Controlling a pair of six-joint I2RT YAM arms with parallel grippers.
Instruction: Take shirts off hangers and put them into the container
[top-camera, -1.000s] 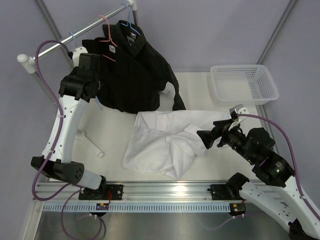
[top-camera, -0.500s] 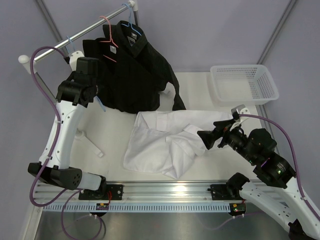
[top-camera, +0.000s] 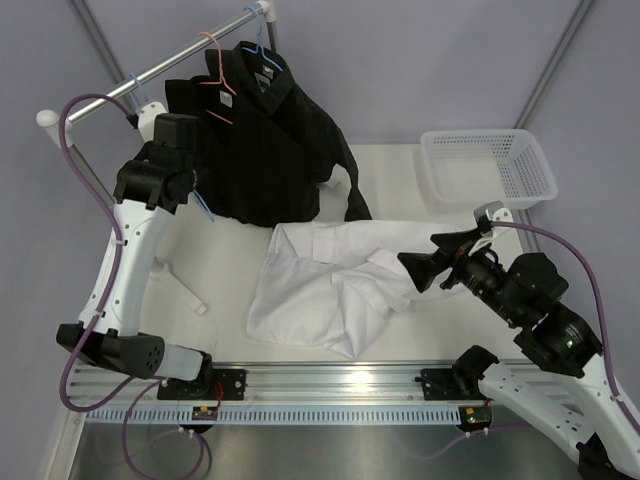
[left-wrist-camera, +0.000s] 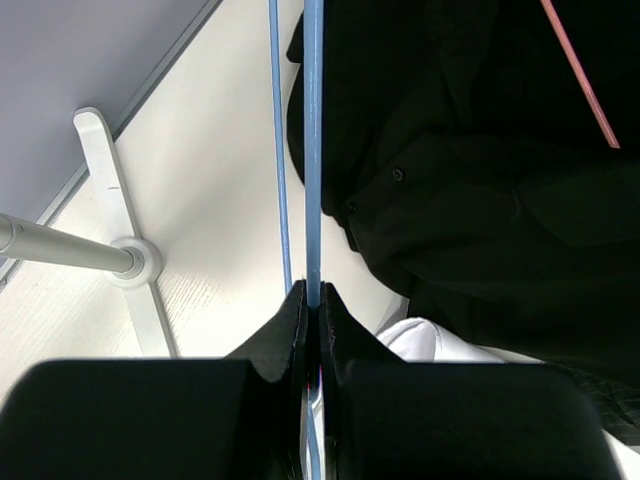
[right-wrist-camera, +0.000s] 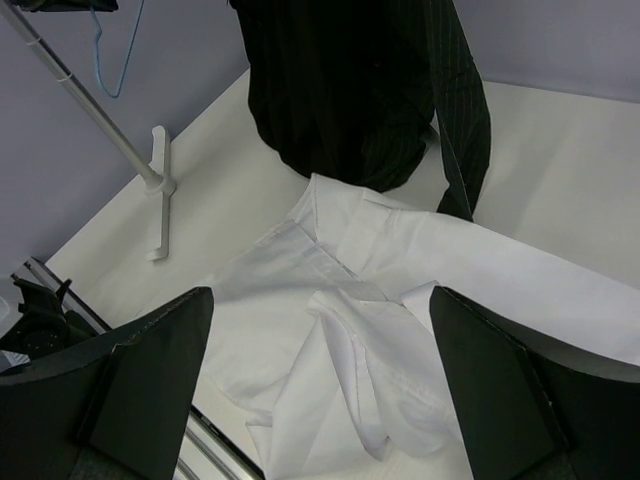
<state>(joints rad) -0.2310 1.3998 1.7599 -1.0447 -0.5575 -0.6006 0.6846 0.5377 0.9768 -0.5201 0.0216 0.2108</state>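
Observation:
My open right gripper will next go down and left in the top view around the white shirt's raised fold, which stands above flatter cloth.
My left gripper (left-wrist-camera: 312, 295) is shut on the wire of a bare light blue hanger (left-wrist-camera: 313, 150), which hangs beside the black shirts (left-wrist-camera: 480, 170). From above, that hanger (top-camera: 205, 205) shows just under the left gripper (top-camera: 193, 185). Two black shirts (top-camera: 265, 150) hang from the rail on a pink-red hanger (top-camera: 215, 60) and a second blue one (top-camera: 258, 45). A white shirt (top-camera: 320, 290) lies crumpled on the table. My right gripper (right-wrist-camera: 320, 295) is open above the white shirt (right-wrist-camera: 400, 300), holding nothing. The white mesh container (top-camera: 487, 133) stands at the back right.
The silver rail (top-camera: 170, 62) slants across the back left on a post with a white foot (right-wrist-camera: 158, 190). A black sleeve (right-wrist-camera: 465, 130) trails onto the table next to the white shirt's collar. The arms' base rail (top-camera: 330, 385) runs along the near edge.
The left arm has shifted slightly, still gripping the blue hanger. The right gripper has risen a little, staying open over the white shirt.

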